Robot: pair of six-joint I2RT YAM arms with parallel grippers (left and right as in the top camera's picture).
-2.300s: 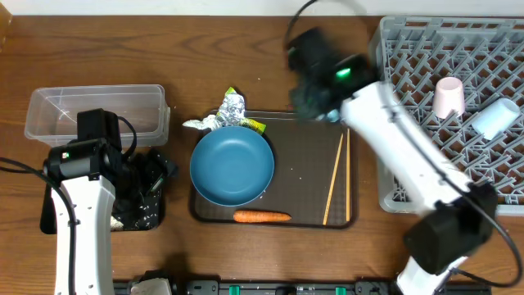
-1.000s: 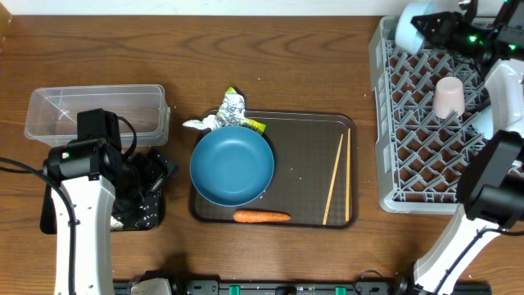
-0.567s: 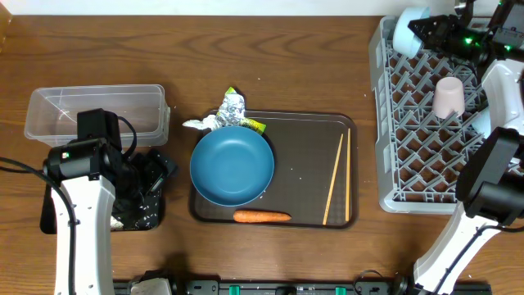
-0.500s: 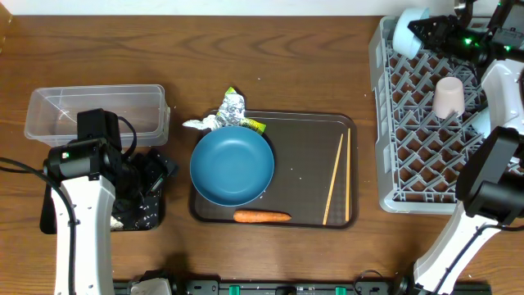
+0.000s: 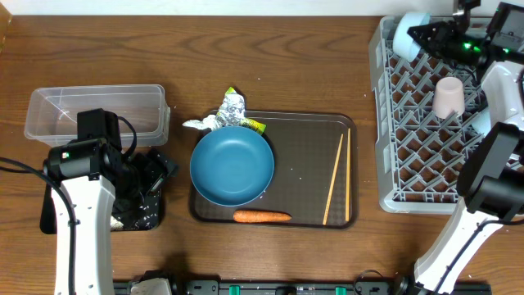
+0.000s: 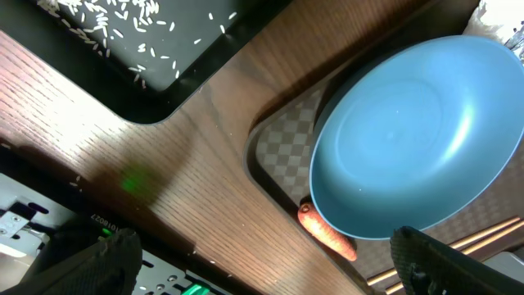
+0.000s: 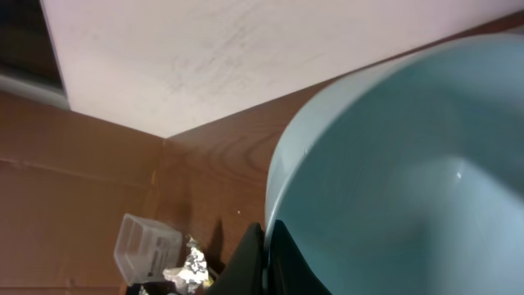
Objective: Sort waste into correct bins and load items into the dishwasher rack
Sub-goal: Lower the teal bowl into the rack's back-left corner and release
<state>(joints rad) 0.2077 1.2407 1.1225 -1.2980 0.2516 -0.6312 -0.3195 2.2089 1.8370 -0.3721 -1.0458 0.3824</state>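
The right gripper moves down next, drifting right in the overhead view, and releases the bowl. The rack's empty wires beyond the whitish-pink cup lie below the gripper.
My right gripper (image 5: 427,34) is shut on the rim of the small pale blue bowl (image 5: 407,31), held tilted over the far left corner of the grey dishwasher rack (image 5: 426,156). In the right wrist view the bowl (image 7: 409,164) fills the right half of the frame and the fingers (image 7: 255,256) pinch its edge. A whitish-pink cup (image 5: 449,97) stands in the rack. My left gripper (image 5: 154,182) hangs open over the black tray (image 5: 146,215), which holds rice (image 6: 90,24). The dark blue bowl (image 5: 232,165), carrot (image 5: 261,216) and chopsticks (image 5: 336,178) lie on the brown tray.
The brown serving tray (image 5: 307,164) lies mid-table. Crumpled foil (image 5: 232,108) and a yellow-green wrapper (image 5: 252,125) lie at its far left corner. The clear tub (image 5: 94,113) stands behind the black tray. My right arm crosses the rack's right side.
The right arm has swung from over the brown tray to the rack's far left corner with the pale bowl; it has barely shifted in the last second. The left arm is still.
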